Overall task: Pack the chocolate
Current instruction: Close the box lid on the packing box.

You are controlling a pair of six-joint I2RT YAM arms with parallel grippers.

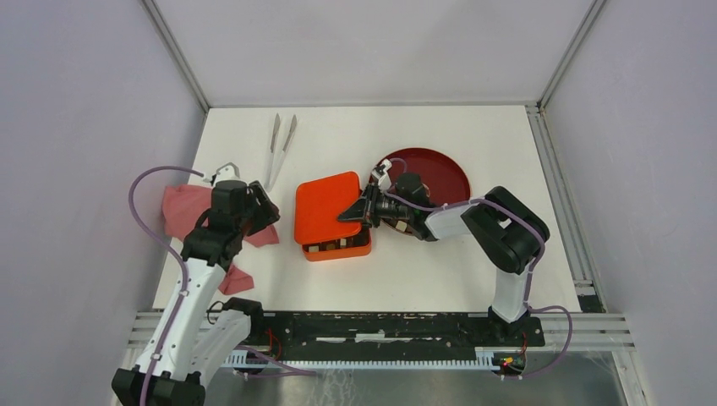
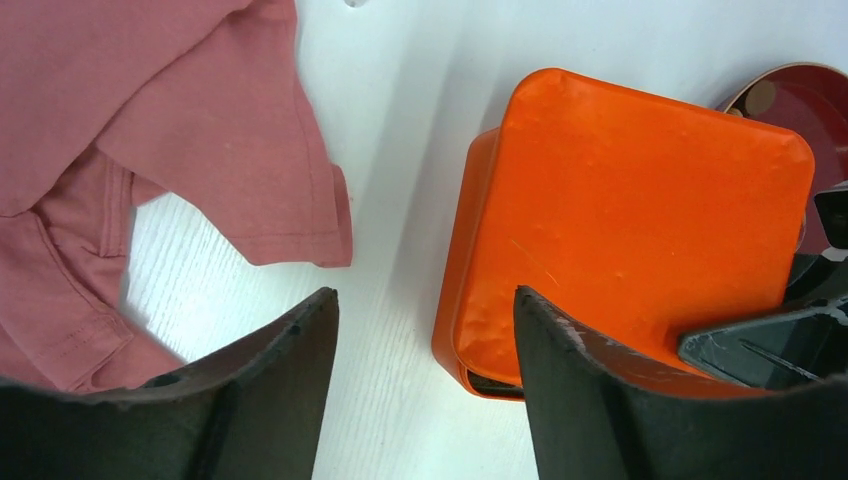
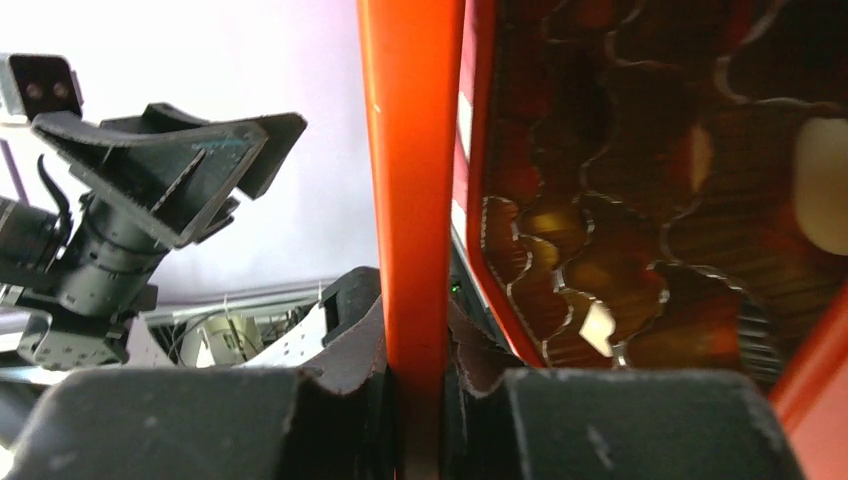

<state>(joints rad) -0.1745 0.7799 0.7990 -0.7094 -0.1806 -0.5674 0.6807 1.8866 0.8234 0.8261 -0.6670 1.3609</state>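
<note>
The box's uncovered near row (image 1: 336,245) lies below and back of my right gripper, which will bring the lid back and down over it, then release the lid's edge.
The orange lid (image 1: 328,205) lies tilted over the orange box (image 1: 338,248), leaving the box's near row uncovered. Brown and cream chocolate (image 1: 325,247) shows in that row. My right gripper (image 1: 365,210) is shut on the lid's right edge (image 3: 412,180), seen edge-on between the jaws (image 3: 415,350). Beyond the lid, chocolate (image 3: 600,325) sits in dark fluted cups inside the box. My left gripper (image 1: 266,207) is open just left of the box with nothing between its fingers (image 2: 425,300); the lid (image 2: 640,210) lies behind the right finger.
A pink cloth (image 1: 188,211) lies crumpled under and left of the left arm (image 2: 150,130). The dark-red round plate (image 1: 435,173) sits behind the right gripper. White tongs (image 1: 281,144) lie at the back left. Grey walls enclose the table.
</note>
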